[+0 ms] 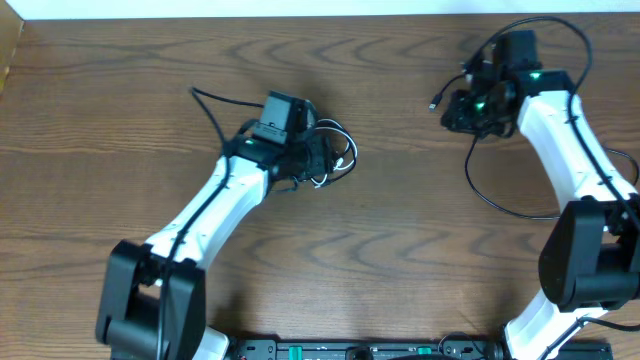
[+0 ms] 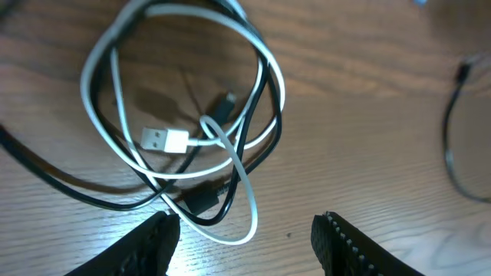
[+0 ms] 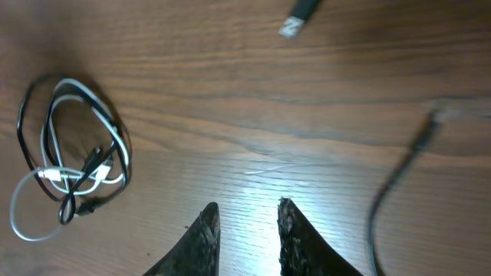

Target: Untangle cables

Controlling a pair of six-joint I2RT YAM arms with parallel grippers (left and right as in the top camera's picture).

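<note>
My left gripper moves down open next, straight onto the near bend of the white loop (image 1: pixel 319 182) (image 2: pixel 239 238), since that bend lies below it, in between its fingers.
The cables lie in one tangle (image 1: pixel 338 155) on the wooden table: a white cable (image 2: pixel 90 65) with a white USB plug (image 2: pixel 163 139) looped through a black cable (image 2: pixel 46 172) with a small black plug (image 2: pixel 225 103). My left gripper (image 2: pixel 245 230) hovers open just at the tangle's near edge, and a white loop reaches between its fingertips without touching them. The black cable loops out to the left and back into the tangle. My right gripper (image 3: pixel 247 211) stands far to the right, its jaws a narrow gap apart with nothing between them. Its view shows the tangle (image 3: pixel 77 178) at far left.
A small loose plug (image 1: pixel 433 103) lies just left of the right gripper (image 1: pixel 452 108). A thin black wire (image 1: pixel 500 200) curves over the table beside the right arm. The table's far edge runs along the top. The left arm (image 1: pixel 215 205) crosses the table's middle left.
</note>
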